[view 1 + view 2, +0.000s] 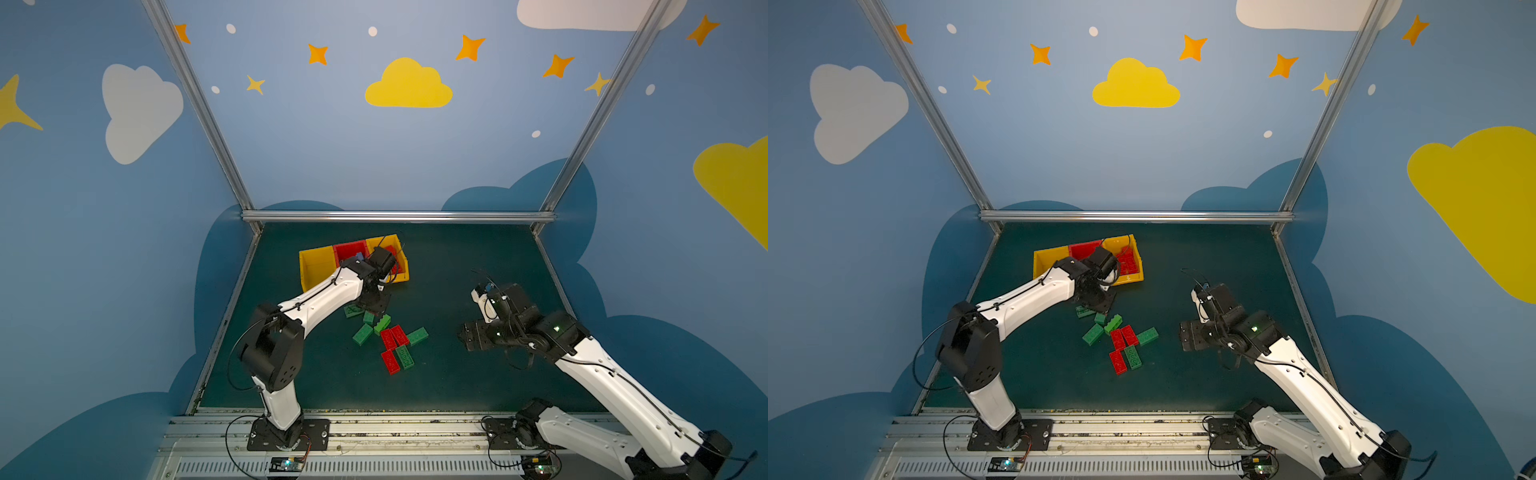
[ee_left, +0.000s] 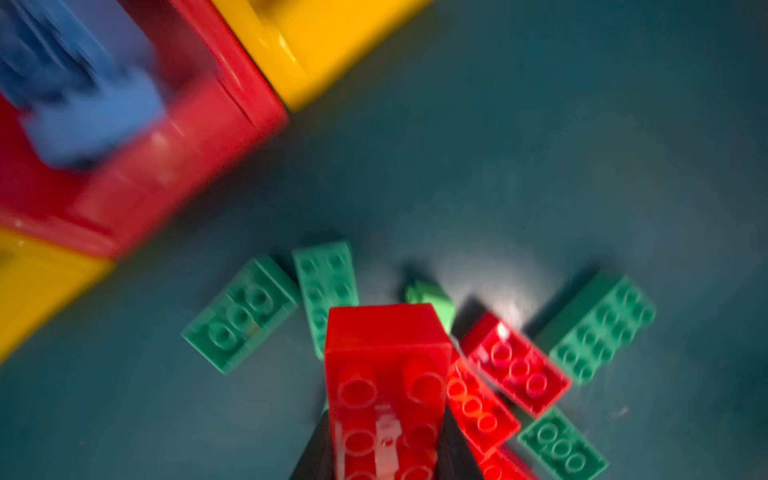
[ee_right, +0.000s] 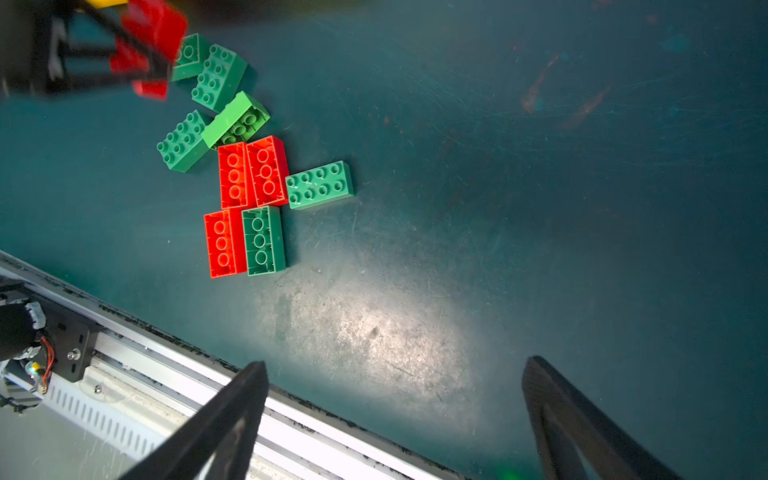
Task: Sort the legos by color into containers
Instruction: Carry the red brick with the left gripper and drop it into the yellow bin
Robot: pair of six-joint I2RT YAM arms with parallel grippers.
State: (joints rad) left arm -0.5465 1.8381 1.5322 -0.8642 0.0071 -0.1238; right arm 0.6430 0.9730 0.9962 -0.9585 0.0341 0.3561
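I should carry the red lego outward with my left gripper, over the yellow container with the red legos, and release it there with its color.
My left gripper (image 2: 386,440) is shut on a red lego (image 2: 386,374), its dark fingers (image 2: 455,451) pressed against both long sides. It hangs just above the pile, near the front wall of the containers (image 1: 309,280); the right wrist view also catches this gripper (image 3: 145,62). Loose green and red legos (image 1: 390,338) lie in a cluster at mid table in both top views. The joined containers are yellow, red (image 2: 174,166) and yellow (image 1: 1133,278). Blue legos (image 2: 83,95) sit in the red one, red legos (image 1: 1127,262) in the right yellow one. My right gripper (image 3: 397,365) stands open and empty.
The metal rail (image 3: 166,361) runs along the table's front edge, under the right gripper's finger. The right arm (image 1: 519,320) hovers over bare green mat to the right of the pile. Blue walls and metal posts enclose the table.
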